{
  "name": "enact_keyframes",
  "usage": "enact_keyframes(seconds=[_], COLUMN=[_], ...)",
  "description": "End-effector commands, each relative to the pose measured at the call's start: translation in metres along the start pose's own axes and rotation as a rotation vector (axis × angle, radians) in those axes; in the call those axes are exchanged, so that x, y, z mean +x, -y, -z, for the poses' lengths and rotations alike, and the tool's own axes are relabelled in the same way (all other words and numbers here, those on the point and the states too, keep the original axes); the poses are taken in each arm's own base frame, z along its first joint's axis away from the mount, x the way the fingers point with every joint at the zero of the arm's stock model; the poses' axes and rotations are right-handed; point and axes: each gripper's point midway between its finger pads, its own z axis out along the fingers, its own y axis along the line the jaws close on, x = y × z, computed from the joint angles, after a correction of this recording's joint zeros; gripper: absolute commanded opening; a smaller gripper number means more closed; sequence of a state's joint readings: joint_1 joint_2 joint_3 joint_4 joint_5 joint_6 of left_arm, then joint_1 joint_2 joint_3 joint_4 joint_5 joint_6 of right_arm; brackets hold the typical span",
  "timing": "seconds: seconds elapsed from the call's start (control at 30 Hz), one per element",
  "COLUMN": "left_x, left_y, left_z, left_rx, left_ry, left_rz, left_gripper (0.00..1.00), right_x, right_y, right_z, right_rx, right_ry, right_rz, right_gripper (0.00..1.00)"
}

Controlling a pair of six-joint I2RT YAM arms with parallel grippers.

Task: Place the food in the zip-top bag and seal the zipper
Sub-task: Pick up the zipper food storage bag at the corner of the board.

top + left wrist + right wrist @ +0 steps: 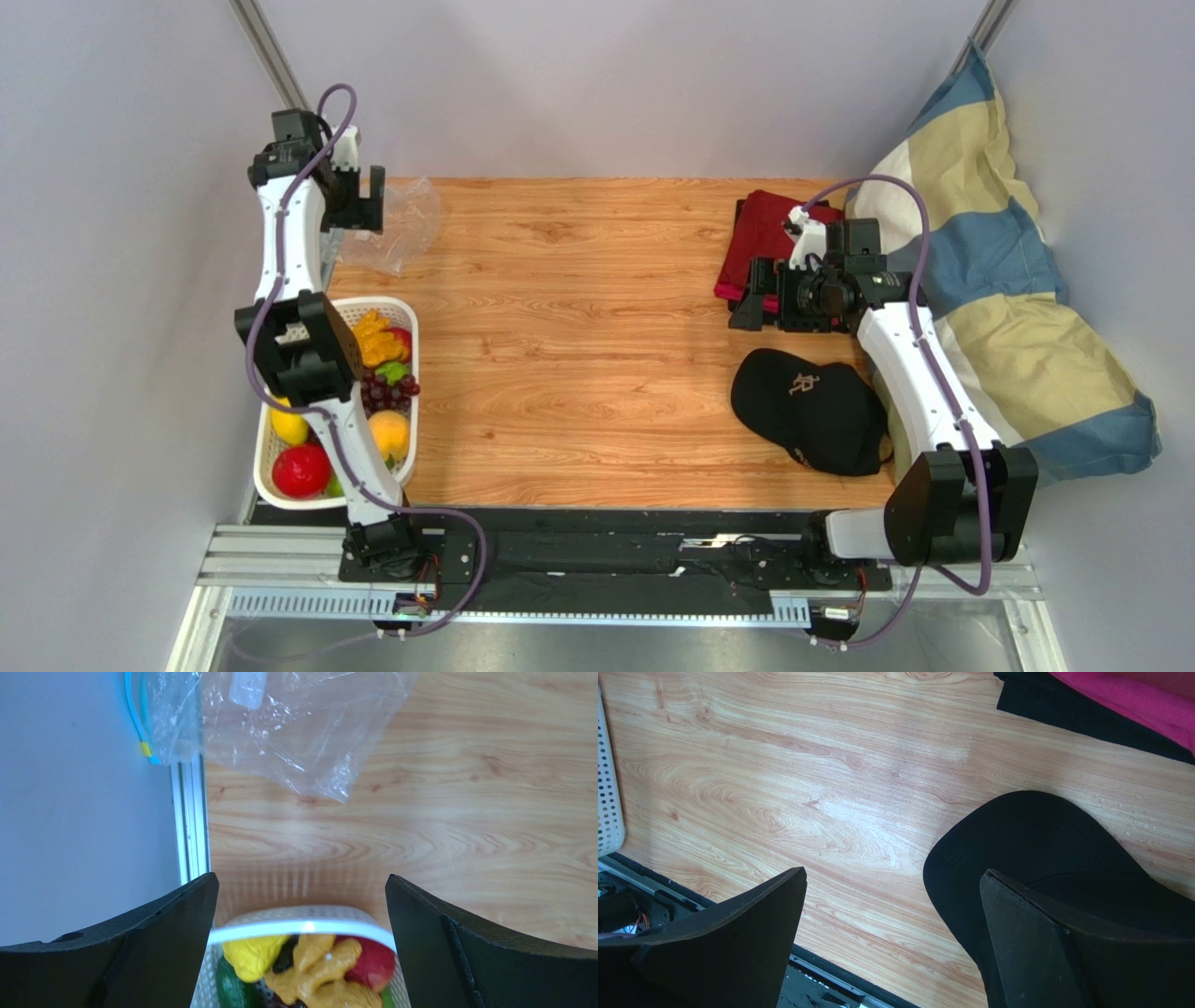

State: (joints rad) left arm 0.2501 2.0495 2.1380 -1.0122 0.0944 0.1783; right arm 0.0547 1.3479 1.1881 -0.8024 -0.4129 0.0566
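Observation:
The bag's near edge (311, 788) beside its corner lies on wood, while the blue zipper (133, 707) hangs over the table's edge. I need to lower my left gripper onto this plastic next.
The food lies in a white slatted basket (407, 311) at the table's left edge: a red apple (300, 471), an orange peach (389, 434), dark grapes (386, 394) and an orange lumpy cluster (372, 336). The clear zip-top bag (396, 224) lies flat and empty at the far left corner. In the left wrist view its blue zipper (133, 707) hangs over the table's edge. My left gripper (361, 203) hovers open between bag (295, 728) and basket (302, 927), holding nothing. My right gripper (751, 298) is open and empty above the wood, beside a black cap (1032, 854).
The black cap (809, 406) lies at the near right. A folded dark red cloth (765, 235) lies at the far right. A blue and cream pillow (1010, 308) leans against the right wall. An aluminium rail (191, 819) borders the table's left edge.

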Motion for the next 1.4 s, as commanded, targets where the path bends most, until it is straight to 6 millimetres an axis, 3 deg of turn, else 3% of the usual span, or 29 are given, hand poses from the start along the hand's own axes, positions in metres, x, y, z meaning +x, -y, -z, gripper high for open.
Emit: enact_keyframes(seconds=[0.0,0.13,0.27,0.4,0.5,0.6,0.63,0.7,0.73,0.8,0.87,1.0,1.1,1.23,1.27,1.37], left_x=[-0.015,-0.001,-0.001,0.018,0.036,0.048,0.051,0.051,0.05,0.049,0.044,0.033,0.033,0.058,0.061,0.085], left_y=[-0.025,-0.024,-0.023,-0.027,-0.019,-0.007,-0.002,0.009,0.013,0.027,0.036,0.076,0.118,0.182,0.205,0.235], left_z=[-0.046,-0.094,-0.115,-0.137,-0.149,-0.155,-0.157,-0.156,-0.154,-0.149,-0.138,-0.109,-0.08,-0.035,-0.026,0.004], left_rx=[-0.08,-0.052,-0.037,-0.048,0.0,0.067,0.091,0.149,0.171,0.238,0.273,0.36,0.416,0.502,0.53,0.591], left_ry=[0.009,-0.048,-0.052,-0.109,-0.164,-0.193,-0.2,-0.198,-0.193,-0.187,-0.178,-0.14,-0.118,-0.132,-0.121,-0.123], left_rz=[-0.061,-0.044,-0.048,-0.059,-0.066,-0.06,-0.059,-0.044,-0.041,-0.032,-0.042,-0.146,-0.252,-0.402,-0.448,-0.496], left_gripper=[0.97,0.96,0.96,0.95,0.86,0.71,0.59,0.47,0.33,0.24,0.0,0.0,0.0,0.0,0.0,0.0], right_x=[-0.011,-0.012,-0.012,-0.012,-0.013,-0.011,-0.011,-0.01,-0.01,-0.011,-0.012,-0.013,-0.015,-0.019,-0.02,-0.027], right_y=[-0.003,-0.003,-0.003,-0.003,-0.004,-0.003,-0.005,-0.006,-0.006,-0.008,-0.009,-0.012,-0.014,-0.019,-0.019,-0.028], right_z=[-0.002,-0.003,-0.006,-0.008,-0.007,-0.007,-0.007,-0.007,-0.007,-0.005,-0.004,-0.003,-0.003,-0.002,-0.001,0.001], right_rx=[-0.008,-0.012,-0.013,-0.019,-0.02,-0.02,-0.026,-0.032,-0.035,-0.039,-0.044,-0.056,-0.07,-0.089,-0.093,-0.127], right_ry=[0.031,0.029,0.019,0.014,0.017,0.018,0.017,0.015,0.013,0.021,0.025,0.032,0.032,0.031,0.03,0.044], right_rz=[0.025,0.031,0.026,0.029,0.035,0.037,0.035,0.036,0.035,0.039,0.042,0.045,0.041,0.037,0.034,0.034], right_gripper=[1.0,1.0,1.0,1.0,1.0,1.0,1.0,1.0,1.0,1.0,1.0,1.0,1.0,1.0,1.0,1.0])
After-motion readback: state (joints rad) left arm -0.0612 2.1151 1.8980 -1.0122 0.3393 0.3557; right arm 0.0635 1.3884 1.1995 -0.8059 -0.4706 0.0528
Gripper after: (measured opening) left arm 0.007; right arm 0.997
